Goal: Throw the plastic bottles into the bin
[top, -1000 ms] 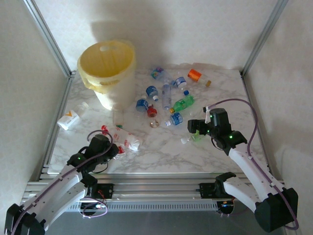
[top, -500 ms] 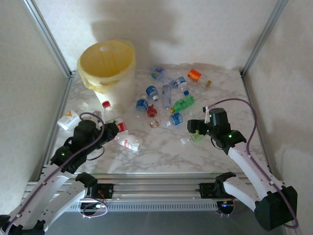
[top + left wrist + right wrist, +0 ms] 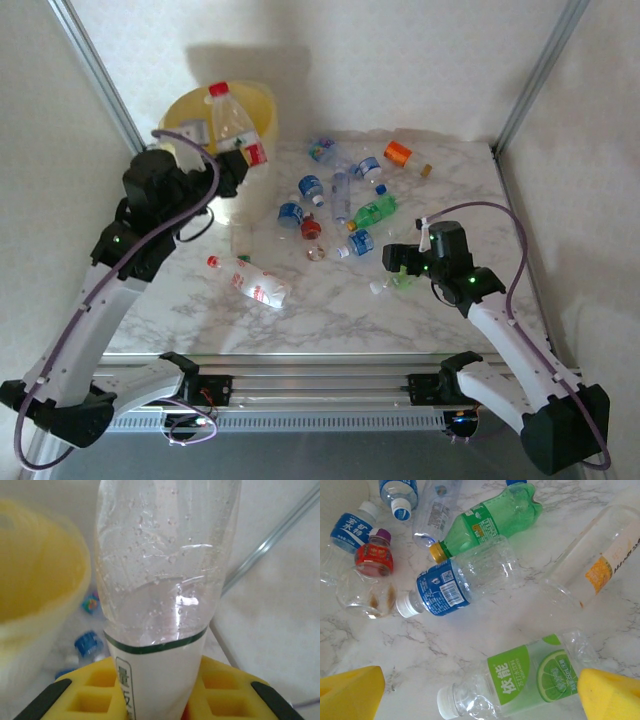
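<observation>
I should move my left gripper outward over the pale-yellow bin's opening and release the clear plastic bottle [image 3: 236,125] there, because that opening is outward of the gripper.
My left gripper [image 3: 238,160] is shut on a clear plastic bottle [image 3: 236,125] with a red cap, held upright and high at the near right rim of the pale-yellow bin [image 3: 262,103]. In the left wrist view the bottle [image 3: 165,580] stands between the yellow fingers [image 3: 82,695], and the bin [image 3: 35,580] lies to the left, blurred. My right gripper [image 3: 400,266] hangs open just above a lime-labelled bottle [image 3: 520,682] lying between its fingers [image 3: 350,695]. Several more bottles [image 3: 335,200] lie scattered mid-table.
A red-labelled bottle [image 3: 250,283] lies alone at front left. Beside the lime one lie a blue-labelled bottle [image 3: 455,585], a green bottle [image 3: 490,520] and a clear orange-labelled bottle [image 3: 600,565]. An orange-capped bottle [image 3: 400,153] sits at the back. Metal frame posts [image 3: 530,80] flank the table.
My left arm has lifted the red-capped bottle off the front-left of the table and carried it up and back to the bin. The right arm has not moved.
</observation>
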Robot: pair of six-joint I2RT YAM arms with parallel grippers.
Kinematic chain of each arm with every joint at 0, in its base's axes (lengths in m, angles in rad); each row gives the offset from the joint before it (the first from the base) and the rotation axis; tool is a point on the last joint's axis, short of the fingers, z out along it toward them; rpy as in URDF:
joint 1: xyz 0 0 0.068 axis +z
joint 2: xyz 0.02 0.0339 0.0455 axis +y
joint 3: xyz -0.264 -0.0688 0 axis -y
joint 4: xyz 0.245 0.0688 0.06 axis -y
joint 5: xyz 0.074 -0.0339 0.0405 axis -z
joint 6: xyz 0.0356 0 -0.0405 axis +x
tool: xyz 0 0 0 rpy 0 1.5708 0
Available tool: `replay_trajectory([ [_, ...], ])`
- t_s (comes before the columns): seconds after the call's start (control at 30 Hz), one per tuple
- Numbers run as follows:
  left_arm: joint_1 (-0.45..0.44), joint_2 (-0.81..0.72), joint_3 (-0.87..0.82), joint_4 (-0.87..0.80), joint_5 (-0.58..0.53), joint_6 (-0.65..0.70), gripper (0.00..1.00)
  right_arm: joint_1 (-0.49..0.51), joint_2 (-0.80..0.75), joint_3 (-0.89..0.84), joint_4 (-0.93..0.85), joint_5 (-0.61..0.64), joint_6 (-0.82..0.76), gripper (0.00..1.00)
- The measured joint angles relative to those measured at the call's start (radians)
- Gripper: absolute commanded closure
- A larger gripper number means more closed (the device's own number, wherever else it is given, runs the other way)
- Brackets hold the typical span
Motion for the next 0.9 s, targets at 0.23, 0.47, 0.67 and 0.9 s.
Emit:
replay_trajectory([
  [0.23, 0.156, 0.052, 0.027, 0.051, 0.053, 0.021, 0.81, 0.000, -0.032, 0.000, -0.015, 0.000, 0.007, 0.01],
  [0.47, 0.259, 0.261, 0.181, 0.043, 0.129, 0.026, 0.63, 0.000, -0.031, 0.000, -0.014, -0.003, 0.012, 0.01],
  [0.67, 0.325, 0.526, 0.313, 0.046, 0.131, -0.012, 0.16, 0.001, -0.036, 0.001, -0.027, -0.004, 0.018, 0.01],
  [0.9, 0.338, 0.604, 0.317, 0.036, 0.135, -0.081, 0.01, 0.002, -0.086, 0.008, -0.064, -0.003, 0.022, 0.01],
])
